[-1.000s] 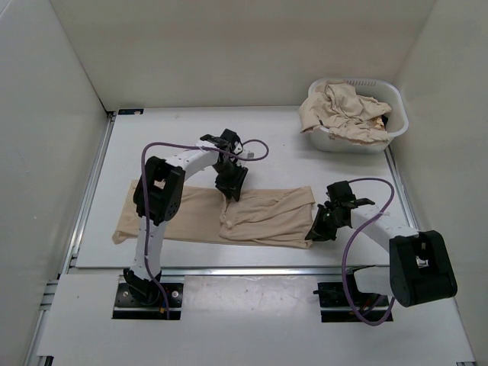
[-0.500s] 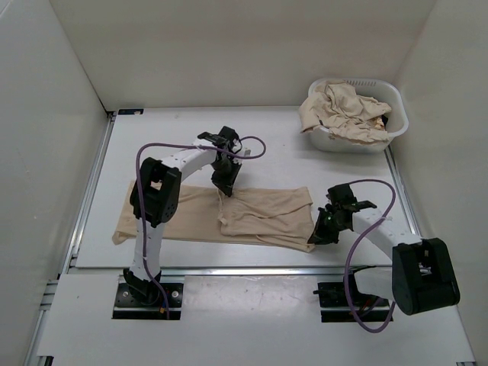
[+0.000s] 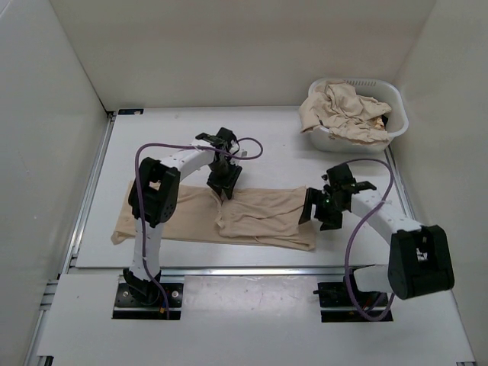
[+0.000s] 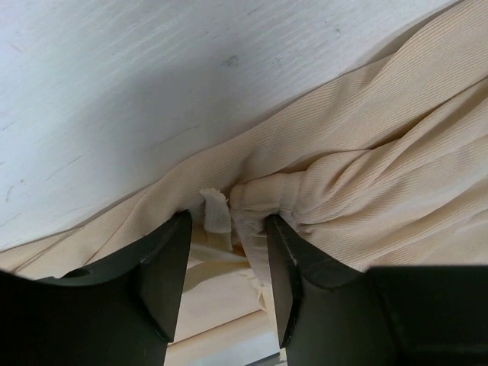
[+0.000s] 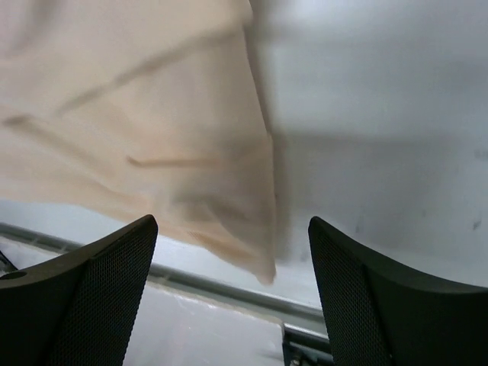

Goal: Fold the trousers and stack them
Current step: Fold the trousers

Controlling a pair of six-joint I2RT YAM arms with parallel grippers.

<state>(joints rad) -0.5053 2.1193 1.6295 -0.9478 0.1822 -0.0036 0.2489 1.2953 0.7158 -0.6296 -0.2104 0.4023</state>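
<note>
The trousers' doubled end is below my right gripper, and the trousers' short edge (image 3: 310, 223) (image 5: 259, 191) shows between its open fingers. I will lower my right gripper onto that edge next.
A pair of beige trousers (image 3: 259, 217) lies lengthwise across the near part of the table, its right half doubled into a thicker layer. My left gripper (image 3: 222, 185) hovers over the far edge near the cloth's middle. In the left wrist view that gripper (image 4: 229, 229) has its jaws parted, with a bunched seam (image 4: 274, 191) and a white label (image 4: 215, 212) just past the tips. My right gripper (image 3: 314, 211) stands open above the trousers' right end. The right wrist view shows this gripper (image 5: 232, 225) wide, empty, over the cloth's loose corner (image 5: 259, 263).
A white slotted laundry basket (image 3: 398, 128) at the back right holds more crumpled beige trousers (image 3: 343, 114). White walls close in the table on three sides. A metal rail (image 3: 229, 268) runs along the near edge, close to the cloth's corner.
The right gripper has gone from shut to open and released the cloth. The right gripper has moved up and away from the near edge, leaving the trousers' right corner lying flat.
</note>
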